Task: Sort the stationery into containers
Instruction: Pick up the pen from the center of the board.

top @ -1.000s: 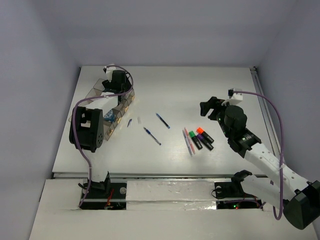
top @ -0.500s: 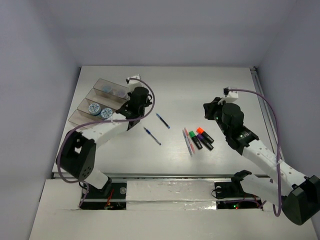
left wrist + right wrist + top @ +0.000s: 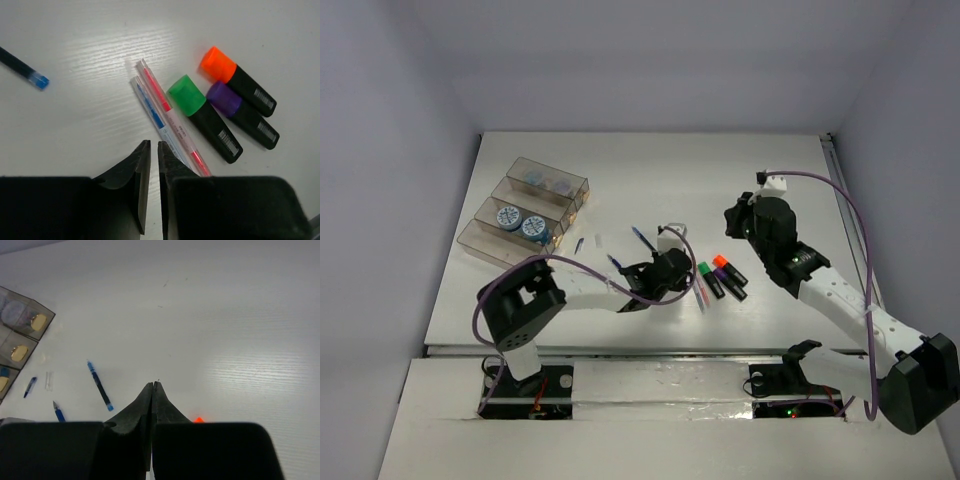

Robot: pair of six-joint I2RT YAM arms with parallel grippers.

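The blue pen's white middle [image 3: 698, 295] [image 3: 168, 135] is the spot my left gripper needs to get to, so it will lower toward the markers and open first.
The containers [image 3: 483, 236] stand at the back left, with blue-and-white rolls [image 3: 507, 216] in two compartments. Pink pen [image 3: 167, 112] and blue pen [image 3: 150, 107] lie side by side next to the green marker [image 3: 202, 117], orange marker [image 3: 235, 80] and purple marker [image 3: 242, 112]. My left gripper [image 3: 153, 145] hovers just beside these pens, its jaws a thin slit apart with nothing between them. My right gripper [image 3: 153, 384] is shut and empty, above bare table behind the markers [image 3: 720, 276]. A dark blue pen [image 3: 99, 386] and a tiny white piece [image 3: 48, 381] lie further left.
Another blue pen [image 3: 618, 267] lies partly under my left arm [image 3: 580, 285]. A short dark blue piece [image 3: 579, 245] rests by the white piece. Grey walls close in the table on the left, back and right.
My left arm has swung from the containers across to the pens and markers. Both grippers have gone from open to closed. The right gripper has shifted slightly backward.
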